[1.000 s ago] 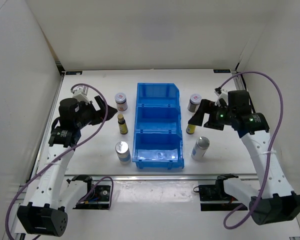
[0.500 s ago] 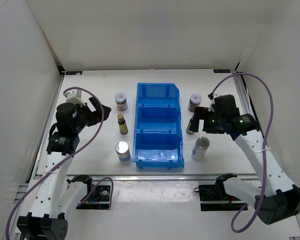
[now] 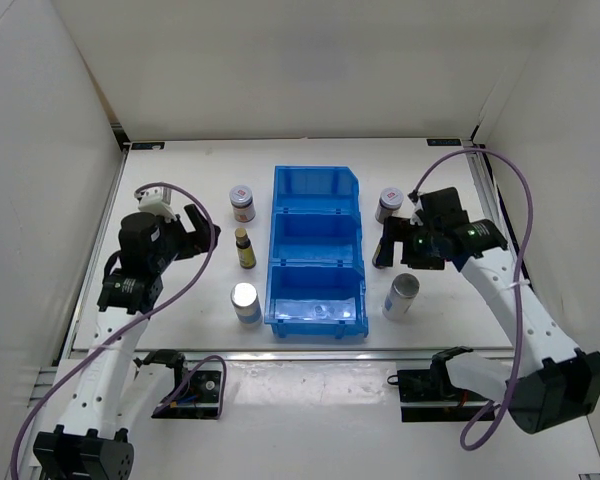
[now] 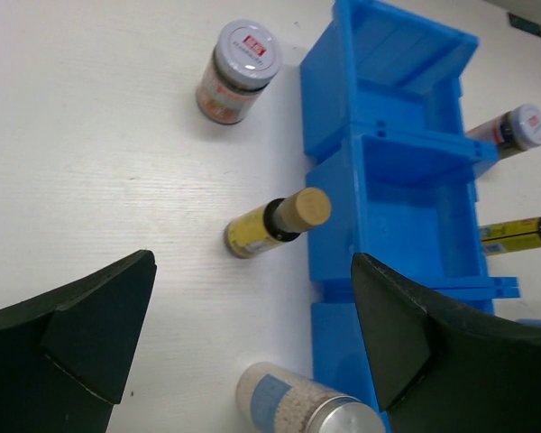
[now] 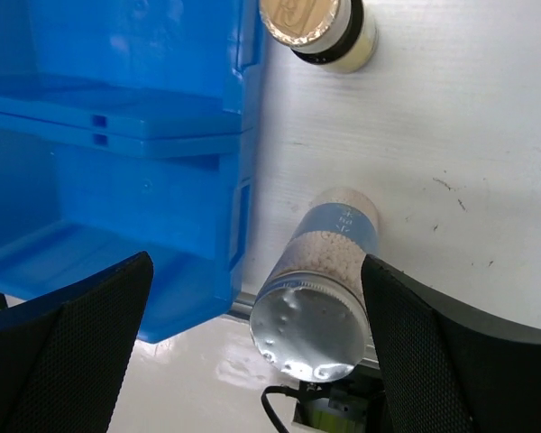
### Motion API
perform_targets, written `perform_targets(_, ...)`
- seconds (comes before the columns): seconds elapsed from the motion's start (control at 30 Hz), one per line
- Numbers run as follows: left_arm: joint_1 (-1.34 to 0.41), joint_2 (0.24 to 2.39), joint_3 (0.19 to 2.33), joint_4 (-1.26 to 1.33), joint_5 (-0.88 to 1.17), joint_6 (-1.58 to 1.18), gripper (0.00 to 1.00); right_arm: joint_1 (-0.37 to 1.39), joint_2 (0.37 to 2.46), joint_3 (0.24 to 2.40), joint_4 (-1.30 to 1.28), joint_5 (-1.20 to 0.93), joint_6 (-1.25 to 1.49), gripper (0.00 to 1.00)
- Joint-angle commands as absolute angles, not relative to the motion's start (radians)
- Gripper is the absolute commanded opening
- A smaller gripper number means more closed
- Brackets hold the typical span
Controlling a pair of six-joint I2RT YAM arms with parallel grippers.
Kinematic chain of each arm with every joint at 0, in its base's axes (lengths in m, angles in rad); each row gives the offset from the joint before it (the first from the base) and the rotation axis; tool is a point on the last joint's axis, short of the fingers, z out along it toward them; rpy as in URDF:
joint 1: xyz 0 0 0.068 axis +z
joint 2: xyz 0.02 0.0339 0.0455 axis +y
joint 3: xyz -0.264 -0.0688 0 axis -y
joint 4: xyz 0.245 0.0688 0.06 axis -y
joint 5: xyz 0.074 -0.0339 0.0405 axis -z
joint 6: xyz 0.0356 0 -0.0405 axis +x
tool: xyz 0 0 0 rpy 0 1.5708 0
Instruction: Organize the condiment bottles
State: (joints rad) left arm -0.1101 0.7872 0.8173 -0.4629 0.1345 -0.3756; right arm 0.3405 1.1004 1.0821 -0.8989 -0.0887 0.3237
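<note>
My right gripper should next move back and go down around the second cylinder's silver top, because that top is in view below, uncovered and between the open fingers.
Left of the blue bin stand a grey-lidded jar, a slim yellow-labelled tan-capped bottle and a white-blue silver-topped cylinder. Right of it stand a second jar and cylinder; the second slim bottle is mostly hidden under my right gripper. My left gripper is open and empty, left of the slim bottle. The left wrist view shows my left gripper, jar, slim bottle and cylinder. My right gripper is open above the cylinder and the slim bottle's cap.
The bin has three empty compartments, seen in the left wrist view and the right wrist view. White walls enclose the table on the left, back and right. The table's front edge lies just beyond the right cylinder.
My right gripper has moved left and swung down over the right slim bottle and cylinder. My left gripper has shifted slightly, staying left of the slim bottle. No bottle has moved.
</note>
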Motion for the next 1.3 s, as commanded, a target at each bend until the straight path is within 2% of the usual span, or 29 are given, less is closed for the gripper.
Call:
perform_targets(0.0, -0.123, 0.753, 0.796, -0.479, 0.061, -0.339, 1.0, 0.336, 1.13, 1.074, -0.933, -0.101, 0.307, 0.99)
perform_targets(0.3, -0.133, 0.743, 0.805, -0.525, -0.02, -0.35, 1.0, 0.345, 1.149, 1.085, -1.028, -0.057, 0.316, 0.95)
perform_targets(0.5, -0.163, 0.732, 0.805, -0.525, -0.077, -0.359, 1.0, 0.42, 1.121, 1.031, -1.061, 0.05, 0.409, 0.92)
perform_targets(0.87, -0.163, 0.828, 0.85, -0.581, -0.086, -0.35, 1.0, 0.551, 1.209, 1.037, -1.129, 0.186, 0.558, 0.84)
perform_targets(0.97, -0.163, 0.818, 0.85, -0.581, -0.086, -0.35, 1.0, 0.563, 1.209, 1.037, -1.16, 0.195, 0.584, 0.7)
perform_targets(1.0, -0.163, 0.818, 0.85, -0.581, -0.086, -0.35, 1.0, 0.572, 1.198, 1.037, -1.16, 0.195, 0.595, 0.59)
perform_targets(1.1, -0.163, 0.808, 0.85, -0.581, -0.086, -0.35, 1.0, 0.572, 1.169, 1.037, -1.19, 0.219, 0.617, 0.34)
perform_targets(1.13, -0.163, 0.808, 0.85, -0.581, -0.086, -0.35, 1.0, 0.572, 1.158, 1.052, -1.199, 0.241, 0.617, 0.18)
perform_targets(1.23, -0.163, 0.799, 0.85, -0.591, -0.077, -0.35, 1.0, 0.583, 1.121, 1.144, -1.245, 0.27, 0.617, 0.01)
perform_targets(1.27, -0.163, 0.799, 0.85, -0.591, -0.077, -0.35, 1.0, 0.583, 1.121, 1.181, -1.273, 0.27, 0.617, 0.0)
